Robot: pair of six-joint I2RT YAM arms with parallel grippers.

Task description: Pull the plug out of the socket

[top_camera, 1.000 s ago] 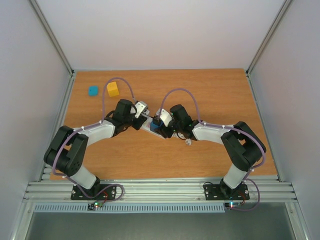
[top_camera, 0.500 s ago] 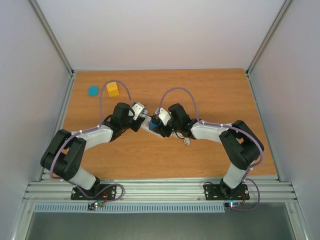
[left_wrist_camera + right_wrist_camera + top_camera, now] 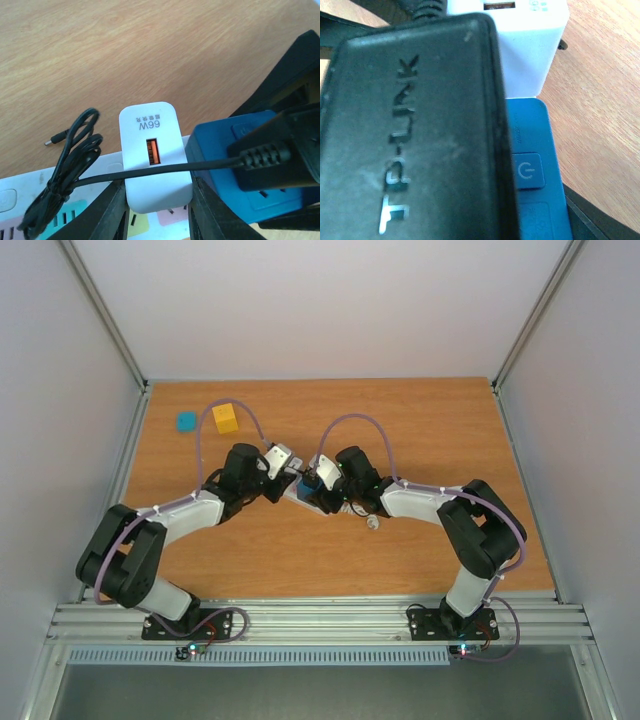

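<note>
I will lift my left gripper, move it to the left in the top view, then lower it and release the white plug beside the small blue block, where the tabletop is clear.
The socket is a white power strip (image 3: pixel 20 182) with pastel outlet faces, lying between my two grippers in the top view (image 3: pixel 297 492). A white 66W charger plug (image 3: pixel 152 150) is held just above it, pulled out. My left gripper (image 3: pixel 157 202) is shut on this plug, one black finger against each side. Right of it a blue switch block (image 3: pixel 220 155) carries a black TP-LINK adapter (image 3: pixel 410 130). My right gripper (image 3: pixel 320 488) is closed around the blue block (image 3: pixel 532 165); one finger (image 3: pixel 600 220) shows at its edge, the other is hidden.
A black cord bundle (image 3: pixel 70 165) lies over the strip and runs across the white plug. A yellow block (image 3: pixel 226 419) and a small blue block (image 3: pixel 186 421) sit at the far left. A small pale object (image 3: pixel 372 524) lies under the right forearm.
The left arm's elbow has swung out to the left and both grippers have shifted slightly left. The plug is already out of the strip.
</note>
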